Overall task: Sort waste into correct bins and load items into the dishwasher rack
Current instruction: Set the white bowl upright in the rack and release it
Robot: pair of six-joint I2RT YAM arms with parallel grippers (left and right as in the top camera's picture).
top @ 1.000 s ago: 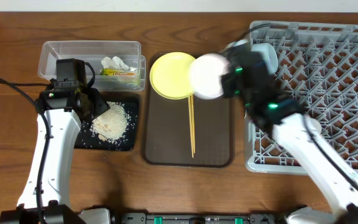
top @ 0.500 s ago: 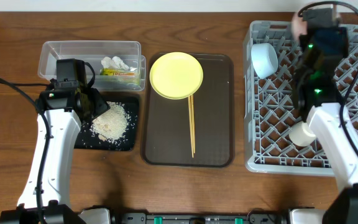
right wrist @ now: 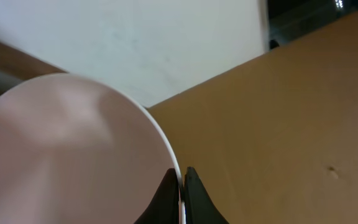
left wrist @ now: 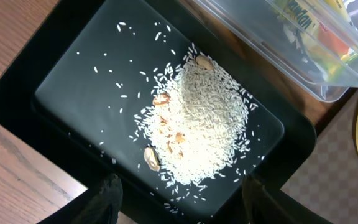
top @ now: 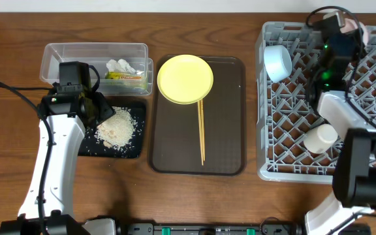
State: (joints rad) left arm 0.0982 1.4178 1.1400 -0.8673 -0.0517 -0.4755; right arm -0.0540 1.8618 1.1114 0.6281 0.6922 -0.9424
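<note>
The right gripper takes the white bowl down along the rack's far edge next, since the rack is empty beside the light blue bowl.
My right gripper [right wrist: 181,180] is shut on the rim of the white bowl with the pinkish outside [right wrist: 61,149] and holds it at the back edge of the grey dishwasher rack [top: 371,78]; from overhead only a sliver of the bowl [top: 352,25] shows. The light blue bowl [top: 277,62] and the pale cup [top: 320,138] are in the rack. The yellow plate [top: 185,79] and chopsticks [top: 201,130] lie on the brown tray [top: 227,143]. My left gripper [left wrist: 179,199] is open above the black tray [left wrist: 55,81] holding rice crumbs [left wrist: 204,124]. The clear container [top: 70,52] holds the tissue [top: 123,66] and wrapper [top: 126,78].
The brown serving tray sits between the black tray [top: 132,147] and the rack. Bare wooden table [top: 207,196] runs along the front edge. The right arm [top: 335,111] reaches across the rack's right half.
My right arm carried the white bowl from above the yellow plate over to the back of the rack and tipped it on edge. The left arm has not moved.
</note>
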